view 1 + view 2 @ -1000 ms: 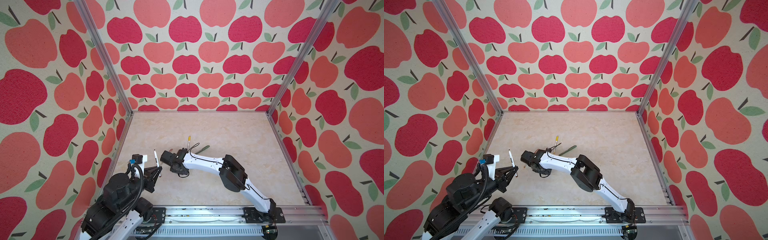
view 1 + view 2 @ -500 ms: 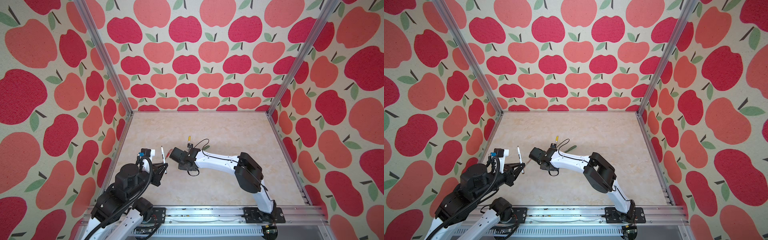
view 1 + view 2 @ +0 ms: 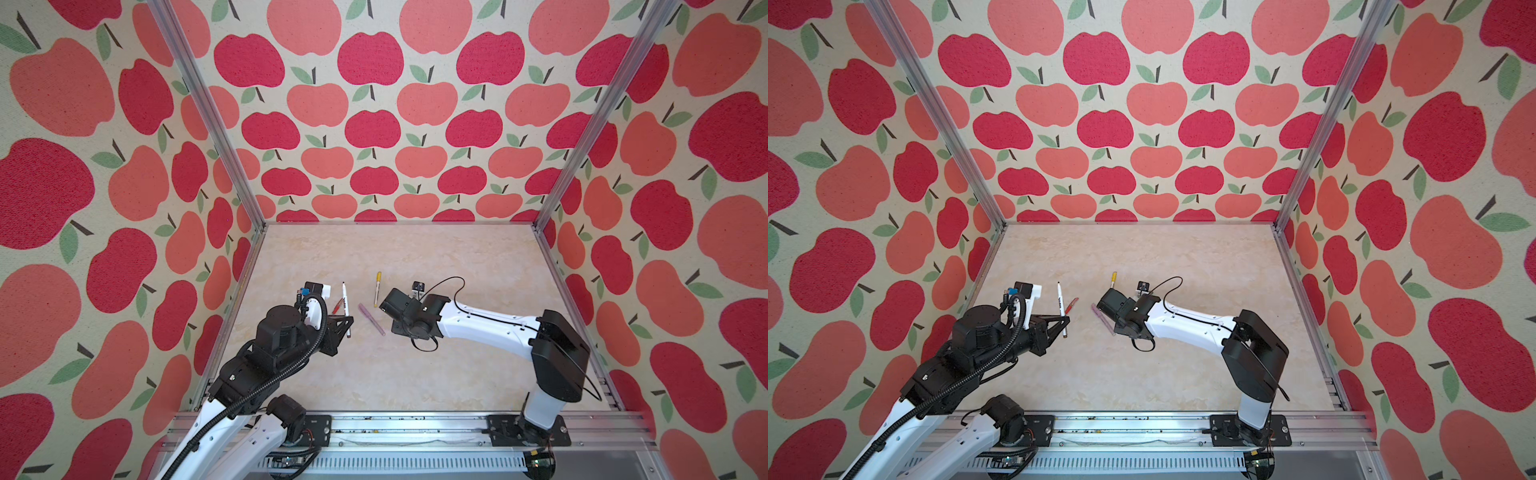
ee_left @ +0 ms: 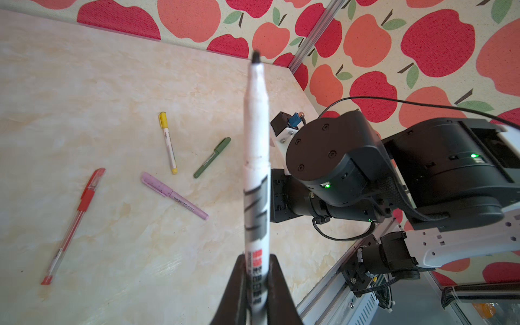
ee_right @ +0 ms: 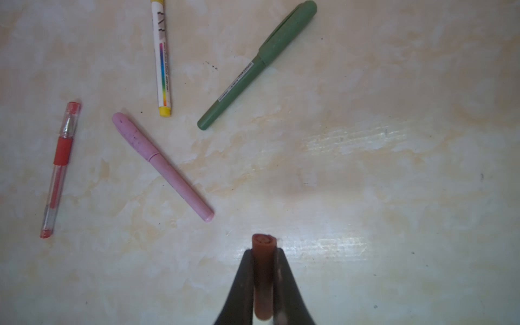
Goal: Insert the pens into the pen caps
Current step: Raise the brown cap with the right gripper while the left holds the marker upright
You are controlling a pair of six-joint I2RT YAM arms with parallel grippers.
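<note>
Next, my right gripper lowers away from the lilac pen point(image 5: 163, 167) and releases the brown pen cap on the bare tabletop, which lies below the gripper, free of pens.
My left gripper point(image 4: 256, 270) is shut on the white pen with dark print point(image 4: 254, 157). Its bare dark tip points up and away, and both top views show that pen point(image 3: 344, 305) point(image 3: 1061, 307) held above the table. My right gripper point(image 5: 263, 253) is shut on the brown pen cap point(image 5: 263, 278), held over bare table. In a top view its black wrist point(image 3: 399, 307) hangs right of the lilac pen. On the table lie the yellow-capped pen point(image 5: 161, 64), the lilac pen point(image 5: 163, 167), the green pen point(image 5: 253, 67) and the red pen point(image 5: 60, 168).
Apple-print walls close the table in on three sides, and a metal rail point(image 3: 395, 428) runs along the front. The green pen is hidden under my right arm in both top views. Bare tabletop point(image 3: 374, 374) stretches between the pens and the rail.
My left gripper has carried the white pen right and away from the rail, toward the middle. My right arm has drawn back to the right, uncovering the lilac pen.
</note>
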